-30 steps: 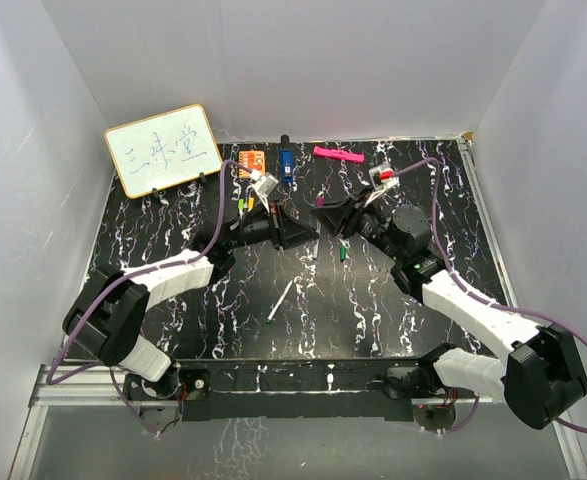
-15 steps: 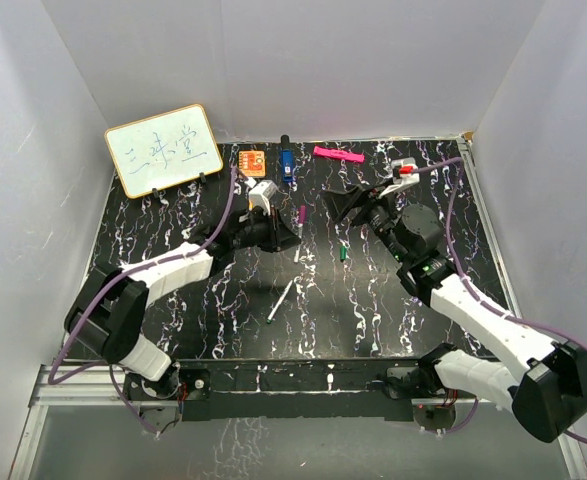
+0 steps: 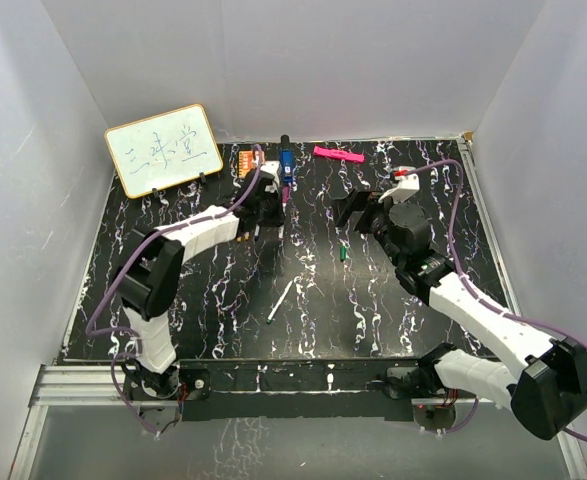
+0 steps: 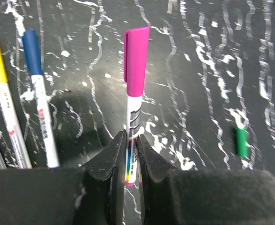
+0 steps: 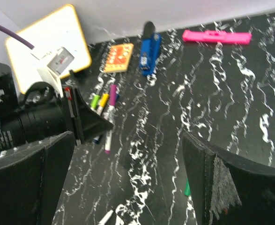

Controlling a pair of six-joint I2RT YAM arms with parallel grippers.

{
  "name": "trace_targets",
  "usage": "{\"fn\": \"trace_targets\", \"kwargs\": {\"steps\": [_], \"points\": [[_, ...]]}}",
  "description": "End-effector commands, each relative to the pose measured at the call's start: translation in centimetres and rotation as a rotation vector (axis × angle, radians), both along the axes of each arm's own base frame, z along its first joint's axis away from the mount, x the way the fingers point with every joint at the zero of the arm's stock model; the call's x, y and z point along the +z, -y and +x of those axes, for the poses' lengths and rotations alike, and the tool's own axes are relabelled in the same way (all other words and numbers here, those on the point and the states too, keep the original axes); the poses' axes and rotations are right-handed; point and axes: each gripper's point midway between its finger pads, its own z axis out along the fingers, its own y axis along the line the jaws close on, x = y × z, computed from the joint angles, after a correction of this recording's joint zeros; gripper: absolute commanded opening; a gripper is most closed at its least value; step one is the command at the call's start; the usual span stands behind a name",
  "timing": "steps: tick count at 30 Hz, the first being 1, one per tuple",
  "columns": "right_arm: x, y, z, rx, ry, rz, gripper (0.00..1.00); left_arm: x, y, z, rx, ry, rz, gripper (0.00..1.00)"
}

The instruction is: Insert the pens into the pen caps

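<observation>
My left gripper lowers to the left in the top view and releases the magenta-capped pen's body next, as the table beside the blue-capped pen lies below there.
My left gripper [image 4: 130,138] is shut on the white barrel of a pen with a magenta cap [image 4: 136,56], low over the black table. Beside it lie a blue-capped pen [image 4: 39,98] and a yellow-capped pen [image 4: 0,93]. From above, the left gripper [image 3: 276,207] is at the back centre, the magenta-capped pen [image 3: 285,197] pointing away. A loose green pen cap [image 3: 343,254] lies mid-table. An uncapped white pen [image 3: 281,300] lies nearer the front. My right gripper [image 3: 358,207] hangs wide open and empty; in its own view the right gripper [image 5: 132,187] shows table, pens and the left gripper between its fingers.
A whiteboard [image 3: 163,150] leans at the back left. An orange block [image 3: 248,158], a dark blue block [image 3: 286,163] and a pink bar [image 3: 337,154] lie along the back edge. White walls enclose the table on three sides.
The two grippers were together at mid-table. The right gripper opened and drew back to the right. The left gripper carried the magenta-capped pen back and left, beside the other capped pens.
</observation>
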Motion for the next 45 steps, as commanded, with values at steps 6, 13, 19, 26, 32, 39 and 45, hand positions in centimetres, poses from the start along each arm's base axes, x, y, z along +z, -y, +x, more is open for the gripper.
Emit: {"fn": "trace_targets", "kwargs": {"steps": [6, 13, 19, 26, 32, 39, 45], "points": [[-2.5, 1.6, 0.7, -0.111, -0.095, -0.035, 0.98, -3.2, -3.9, 3.7, 0.126, -0.064, 0.201, 0.0], [-2.9, 1.4, 0.6, -0.099, -0.103, -0.032, 0.98, -4.1, -4.9, 5.4, 0.154, -0.076, 0.261, 0.0], [-2.9, 1.1, 0.6, -0.086, -0.102, -0.026, 0.98, -5.4, -5.1, 5.7, 0.154, -0.122, 0.297, 0.0], [-3.0, 1.2, 0.7, -0.092, -0.104, -0.026, 0.98, -6.6, -4.7, 4.8, 0.128, -0.168, 0.288, 0.0], [-3.4, 1.8, 0.9, -0.134, -0.113, -0.015, 0.98, -6.4, -4.3, 4.8, 0.117, -0.166, 0.266, 0.04], [-3.7, 2.2, 1.0, -0.166, -0.116, -0.002, 0.98, -4.6, -3.8, 5.4, 0.117, -0.136, 0.24, 0.13], [-4.3, 2.0, 1.4, -0.179, -0.14, 0.016, 0.98, -2.9, -3.7, 5.7, 0.118, -0.111, 0.226, 0.25]]}}
